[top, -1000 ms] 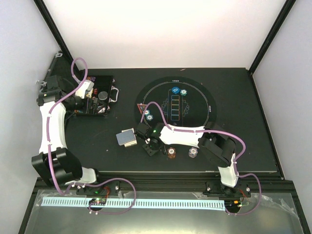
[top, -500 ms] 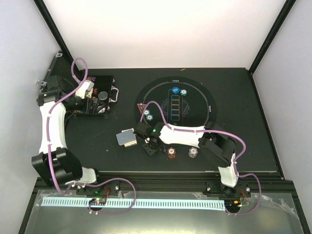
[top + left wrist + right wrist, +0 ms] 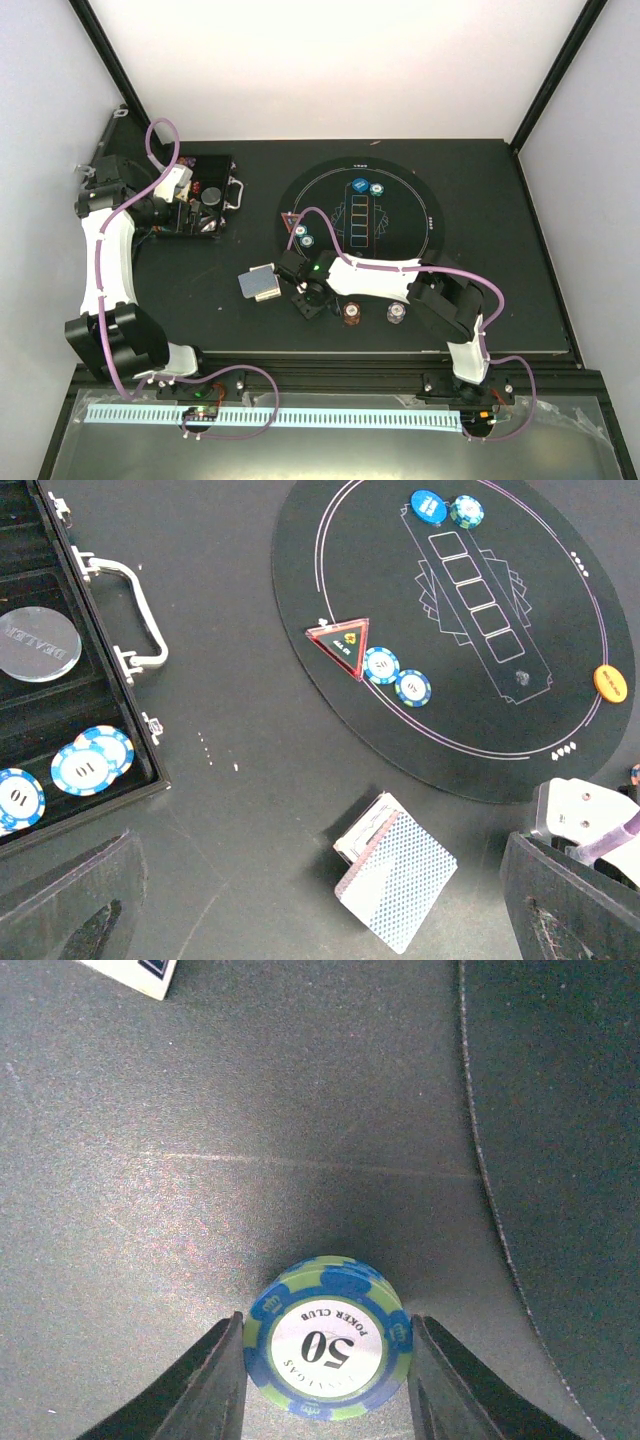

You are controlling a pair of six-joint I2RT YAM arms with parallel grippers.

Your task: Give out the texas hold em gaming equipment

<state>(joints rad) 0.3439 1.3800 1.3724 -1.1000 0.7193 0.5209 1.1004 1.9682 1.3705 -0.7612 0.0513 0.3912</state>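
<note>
Outward and to the right in the top view, I will carry the chip in my right gripper onto the mat beside the orange button, which lacks chips.
A short stack of blue-and-green poker chips marked 50 stands on the dark table just in front of the mat's edge. My right gripper is shut on it, one finger against each side. From above, the right gripper hides that stack. A deck of playing cards with grey-blue backs lies in a skewed stack on the table; the deck sits just left of the right gripper. My left gripper hangs wide open and empty, high above the table beside the case.
The black case stands open at the back left, with a clear dealer disc and blue chips inside. The round mat carries a blue button, a red triangle and teal chips. An orange button and a white chip lie near the front.
</note>
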